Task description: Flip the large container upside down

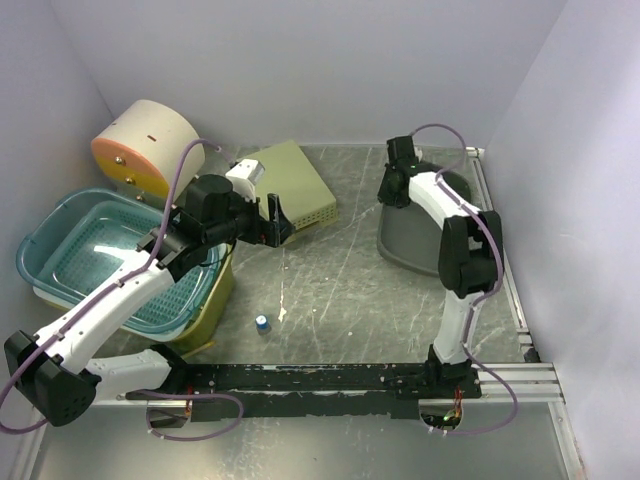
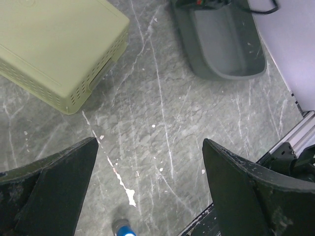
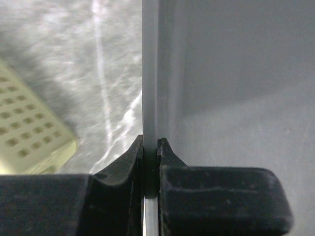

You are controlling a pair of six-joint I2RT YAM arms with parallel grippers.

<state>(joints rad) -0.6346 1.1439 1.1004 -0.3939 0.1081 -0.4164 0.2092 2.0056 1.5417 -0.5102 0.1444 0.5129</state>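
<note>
The container's open side faces up, so the robot's right gripper will move up, turn over, then release the container (image 1: 412, 243) while still raised, letting it drop upside down onto the tabletop (image 1: 358, 226) beside the olive box.
The large grey container (image 1: 412, 243) stands at the right of the table, partly hidden by my right arm. In the left wrist view (image 2: 224, 46) its open side faces up. My right gripper (image 1: 392, 186) is shut on its left rim; in the right wrist view the jaws pinch the thin pale rim edge (image 3: 150, 88) between them at the gripper (image 3: 150, 147), with the grey inner wall (image 3: 226, 73) to the right. My left gripper (image 1: 275, 222) hovers open and empty over the table middle, left of the container, and in its own view (image 2: 150, 187) table and a small blue-capped item show between the jaws.
An olive perforated box (image 1: 292, 184) lies behind the left gripper, also in the left wrist view (image 2: 54, 44). A teal basket (image 1: 50, 240) nested in a yellow one sits at the left, a cream and pink drum (image 1: 145, 145) behind it. A small blue-capped item (image 1: 262, 323) lies near the front rail (image 1: 350, 380).
</note>
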